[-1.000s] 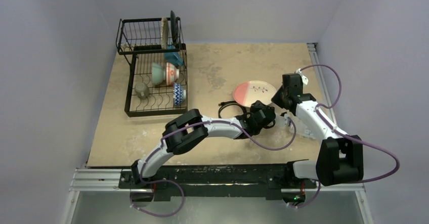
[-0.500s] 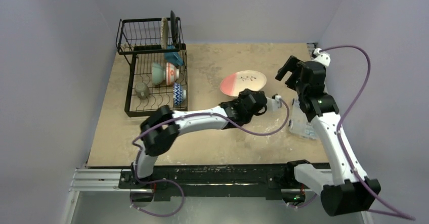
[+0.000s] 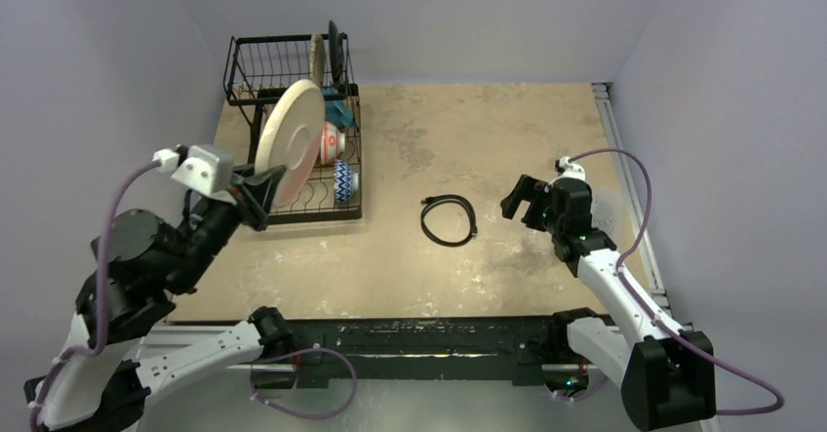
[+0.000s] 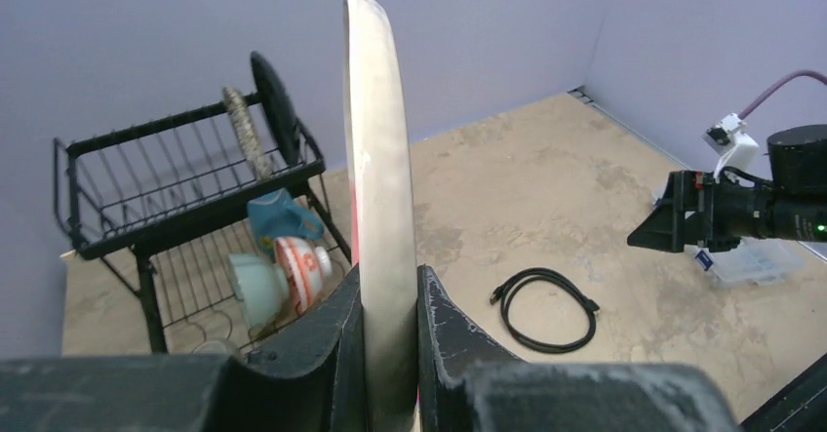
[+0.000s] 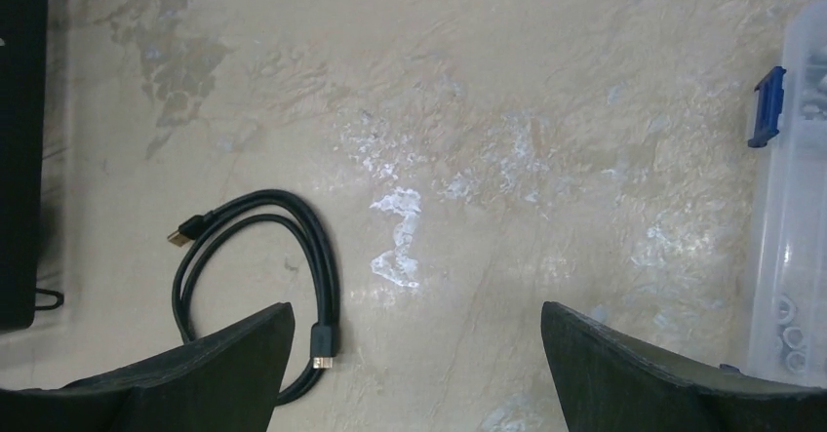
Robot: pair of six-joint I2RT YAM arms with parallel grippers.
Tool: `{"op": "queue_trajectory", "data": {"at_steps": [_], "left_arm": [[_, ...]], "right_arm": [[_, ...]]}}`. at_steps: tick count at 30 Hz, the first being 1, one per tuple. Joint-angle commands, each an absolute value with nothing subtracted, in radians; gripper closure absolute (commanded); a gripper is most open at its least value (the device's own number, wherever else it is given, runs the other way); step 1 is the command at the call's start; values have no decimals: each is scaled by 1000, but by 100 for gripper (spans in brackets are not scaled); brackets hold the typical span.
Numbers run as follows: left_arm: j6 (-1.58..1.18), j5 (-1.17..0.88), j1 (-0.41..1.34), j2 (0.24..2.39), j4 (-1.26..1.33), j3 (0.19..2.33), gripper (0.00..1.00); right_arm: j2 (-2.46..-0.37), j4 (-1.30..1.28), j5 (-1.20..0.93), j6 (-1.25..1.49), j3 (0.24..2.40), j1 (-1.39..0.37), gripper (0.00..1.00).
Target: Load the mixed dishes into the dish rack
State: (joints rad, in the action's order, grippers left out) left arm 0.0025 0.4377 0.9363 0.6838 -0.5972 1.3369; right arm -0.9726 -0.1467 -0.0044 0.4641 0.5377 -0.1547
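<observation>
My left gripper swings outward next over the raised section's empty slots (image 4: 180, 171) beside the speckled grey plate. It then lowers the large plate in and releases it.
My left gripper (image 4: 390, 286) is shut on the lower rim of the pink-and-white large plate (image 4: 378, 159), holding it on edge. In the top view the plate (image 3: 293, 142) hangs over the front of the black wire dish rack (image 3: 244, 219), with the left gripper (image 3: 261, 186) below it. The black plate (image 3: 334, 54) and the speckled grey plate (image 3: 316, 61) stand in the raised section. Mint-green bowl (image 4: 252, 288) and red-patterned bowl (image 4: 300, 274) sit on the lower tray. My right gripper (image 3: 522, 198) stands open and empty over the table (image 5: 417, 325).
A coiled black cable (image 3: 449, 220) lies mid-table, just left of the right gripper's fingers (image 5: 215, 373). A clear plastic parts box (image 5: 795, 227) sits at the right edge. A teal piece (image 3: 336, 113) and a blue-patterned white dish (image 3: 344, 182) also rest in the rack.
The left arm swung from mid-table to the rack, carrying the plate, which now stands on edge. The right gripper opened and moved slightly beside the cable.
</observation>
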Motion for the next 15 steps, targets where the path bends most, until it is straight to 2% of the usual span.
{"op": "queue_trajectory", "data": {"at_steps": [1, 10, 15], "left_arm": [[-47, 477, 924, 613, -721, 1324, 100], [91, 624, 896, 681, -706, 1431, 100], [62, 402, 690, 828, -732, 1559, 100]], "right_arm": [[-922, 67, -78, 483, 493, -166, 1], [-860, 169, -105, 493, 374, -169, 1], [-873, 192, -104, 500, 368, -169, 1]]}}
